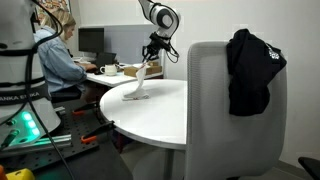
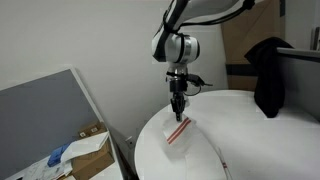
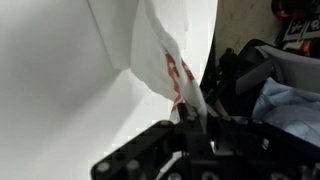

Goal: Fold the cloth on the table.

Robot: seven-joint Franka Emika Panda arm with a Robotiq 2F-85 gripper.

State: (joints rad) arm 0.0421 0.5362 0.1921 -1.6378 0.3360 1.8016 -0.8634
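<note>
I need to lower my gripper next over the part of the cloth lying on the table and let go of the cloth's held end there, because that end is still raised above it.
The cloth, thin and white with red stripes, hangs from my gripper with its lower part resting on the round white table. In an exterior view the cloth stretches up from the table to the gripper. In the wrist view the cloth runs from the tabletop into the shut jaws.
A grey chair back with a black garment draped on it stands next to the table. A person sits at a desk beyond. A grey partition and a cardboard box are beside the table.
</note>
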